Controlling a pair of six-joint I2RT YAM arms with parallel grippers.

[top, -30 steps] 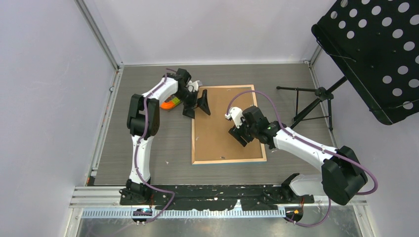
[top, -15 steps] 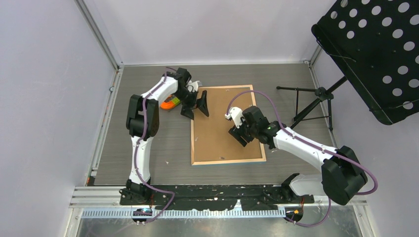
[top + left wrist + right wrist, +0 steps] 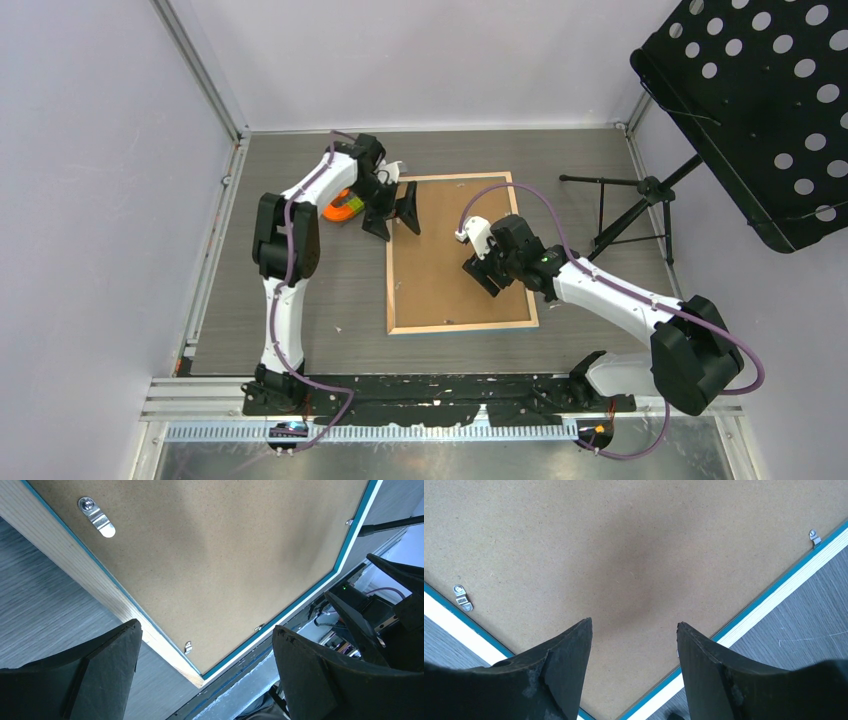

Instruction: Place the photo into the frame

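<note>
The right gripper moves outward next, turning and lowering onto the side rim by the music stand, since that rim runs at an angle to the open fingers.
The frame (image 3: 390, 290) lies face down on the table, its light wood back up and a blue inner edge showing. A plain brown backing board (image 3: 440, 265) fills it. The photo is hidden. My left gripper (image 3: 394, 214) hangs open over the frame's far-left corner, nothing between its fingers. In the left wrist view, the gripper (image 3: 205, 627) looks down on the wood rim (image 3: 75, 565) and a metal clip (image 3: 96, 516). My right gripper (image 3: 487, 278) stands open just above the board's right half. The right wrist view shows the gripper (image 3: 634, 622) over the board (image 3: 624, 545), near the frame's rim (image 3: 774, 597).
An orange and green object (image 3: 345, 208) lies on the table just left of the left gripper. A black perforated music stand (image 3: 760, 100) leans in at the right, its tripod legs (image 3: 630, 215) beside the frame. Walls close in the table on three sides.
My left gripper has shifted slightly away and to the left near the frame's far-left corner. The right arm and the frame have not moved.
</note>
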